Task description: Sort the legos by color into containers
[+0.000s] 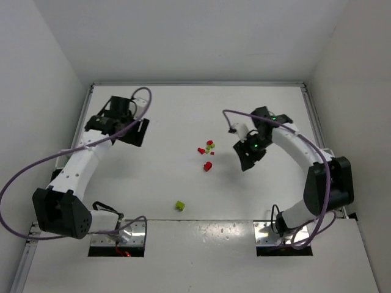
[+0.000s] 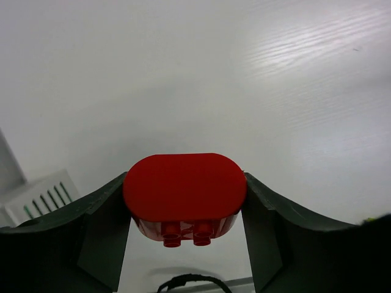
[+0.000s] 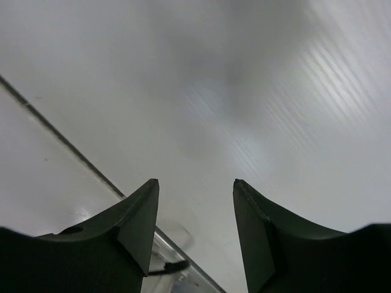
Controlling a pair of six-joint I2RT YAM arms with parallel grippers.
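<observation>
My left gripper will move back next, to the left in the top view, past the near side of the white container (image 2: 40,198), to let go of the red lego, because that container shows green.
My left gripper (image 2: 184,201) is shut on a red lego with a rounded oval shape (image 2: 184,186), held above the table at the back left (image 1: 133,130). A white ribbed container (image 2: 40,198) shows at the lower left of the left wrist view, beside the left finger. My right gripper (image 3: 195,195) is open and empty over bare table; in the top view it is right of the loose legos (image 1: 246,157). A small cluster of red and lime legos (image 1: 206,148) and one red lego (image 1: 208,165) lie mid-table, and one lime lego (image 1: 179,206) lies near the front edge.
A white box-like thing (image 1: 240,130) sits by the right wrist; I cannot tell if it is a container. Grey metal plates with wiring (image 1: 119,235) (image 1: 278,234) hold the arm bases. White walls close the table on three sides.
</observation>
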